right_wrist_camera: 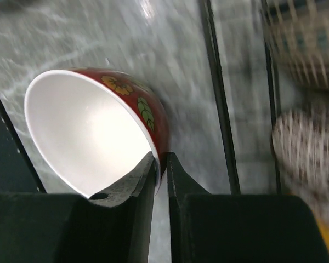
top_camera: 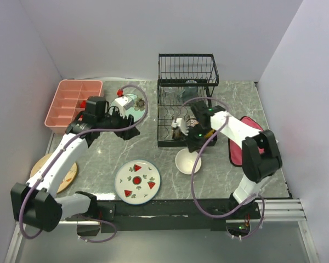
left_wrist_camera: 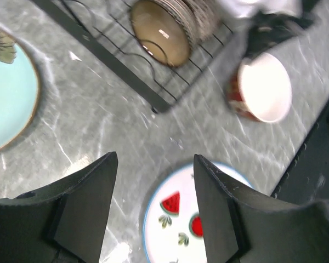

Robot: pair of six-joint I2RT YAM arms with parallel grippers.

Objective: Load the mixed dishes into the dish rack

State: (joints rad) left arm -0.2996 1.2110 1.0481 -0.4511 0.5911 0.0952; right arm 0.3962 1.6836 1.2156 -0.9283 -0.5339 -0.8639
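Observation:
The red bowl's near rim below is still unheld, so my left gripper sweeps back, to its right in the top view, and down onto it next.
My right gripper is shut on the rim of a red floral bowl with a white inside. It holds the bowl tilted just in front of the black wire dish rack. The rack's lower tray holds a brown bowl and patterned bowls. My left gripper is open and empty, above the marble top between the mint floral plate and the watermelon-print plate. A tan plate lies at the left edge.
A pink compartment tray sits at the back left. A red cloth lies under the right arm. The red bowl also shows in the left wrist view.

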